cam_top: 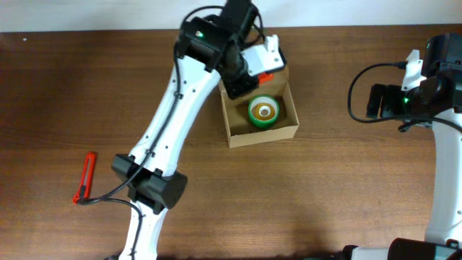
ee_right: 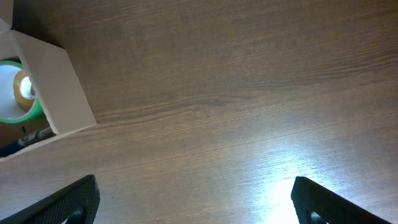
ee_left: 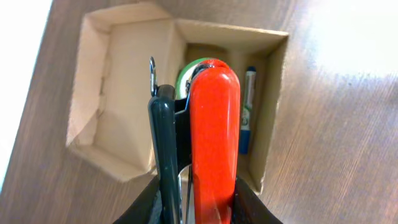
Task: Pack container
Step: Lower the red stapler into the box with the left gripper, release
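Observation:
My left gripper needs to go almost straight down to let go of the tool, because the bare bottom of the box beside the tape roll is below it.
The container (cam_top: 263, 136) is an open tan cardboard box at the table's middle back; it also shows in the left wrist view (ee_left: 124, 81) and the right wrist view (ee_right: 59, 87). Inside lie a green tape roll (cam_top: 263, 111) (ee_left: 185, 70) (ee_right: 12, 93) and a blue marker (ee_left: 249, 112). My left gripper (cam_top: 260, 72) (ee_left: 199, 202) is shut on an orange-and-black hand tool (ee_left: 214, 124) and holds it high over the inside of the box, above the bare bottom beside the roll. My right gripper (cam_top: 375, 101) (ee_right: 196, 199) is open and empty over bare table to the right of the box.
A slim red tool (cam_top: 85, 177) lies on the wooden table at the left, near my left arm's base. The table's far edge runs just behind the box.

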Motion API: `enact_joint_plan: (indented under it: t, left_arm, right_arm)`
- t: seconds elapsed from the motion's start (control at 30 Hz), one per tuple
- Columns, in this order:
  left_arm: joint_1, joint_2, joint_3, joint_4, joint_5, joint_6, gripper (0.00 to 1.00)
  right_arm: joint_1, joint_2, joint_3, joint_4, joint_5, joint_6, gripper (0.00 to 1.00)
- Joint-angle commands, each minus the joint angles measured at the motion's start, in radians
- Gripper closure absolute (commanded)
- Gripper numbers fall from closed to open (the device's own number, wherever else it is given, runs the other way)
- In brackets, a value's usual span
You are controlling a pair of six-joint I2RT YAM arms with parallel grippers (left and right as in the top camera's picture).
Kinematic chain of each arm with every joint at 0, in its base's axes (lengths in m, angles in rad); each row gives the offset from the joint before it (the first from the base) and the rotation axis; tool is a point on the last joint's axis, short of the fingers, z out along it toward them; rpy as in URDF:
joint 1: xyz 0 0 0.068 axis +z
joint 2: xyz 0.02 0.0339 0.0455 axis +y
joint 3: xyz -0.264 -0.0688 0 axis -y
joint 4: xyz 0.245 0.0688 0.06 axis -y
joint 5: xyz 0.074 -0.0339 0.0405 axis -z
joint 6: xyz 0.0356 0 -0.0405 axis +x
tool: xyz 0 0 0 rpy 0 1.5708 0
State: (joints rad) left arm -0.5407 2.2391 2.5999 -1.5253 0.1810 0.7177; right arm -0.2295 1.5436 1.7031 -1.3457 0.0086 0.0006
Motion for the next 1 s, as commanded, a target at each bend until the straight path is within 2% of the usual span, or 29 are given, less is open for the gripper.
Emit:
enact_joint_plan:
  t: [0.0,0.13,0.23,0.6,0.97]
  left_arm:
    - [-0.022,-0.023,-0.097,0.026,-0.024,0.040,0.99]
    - [-0.033,-0.023,-0.275,0.098,-0.045,0.040,0.99]
    - [-0.034,-0.022,-0.336,0.132,-0.051,0.040,0.99]
    - [-0.093,0.038,-0.360,0.180,-0.077,0.095,0.99]
    - [-0.053,0.120,-0.427,0.218,-0.092,0.095,0.99]
  right_arm:
    - [-0.007,0.002,-0.004,0.000,-0.009,0.008,0.01]
    - [-0.007,0.002,-0.004,-0.001,-0.009,0.008,0.01]
    - [-0.007,0.002,-0.004,-0.001,-0.009,0.008,0.01]
    - [-0.006,0.002,-0.004,-0.001,-0.009,0.008,0.01]
    - [-0.007,0.002,-0.004,-0.001,-0.009,0.008,0.01]
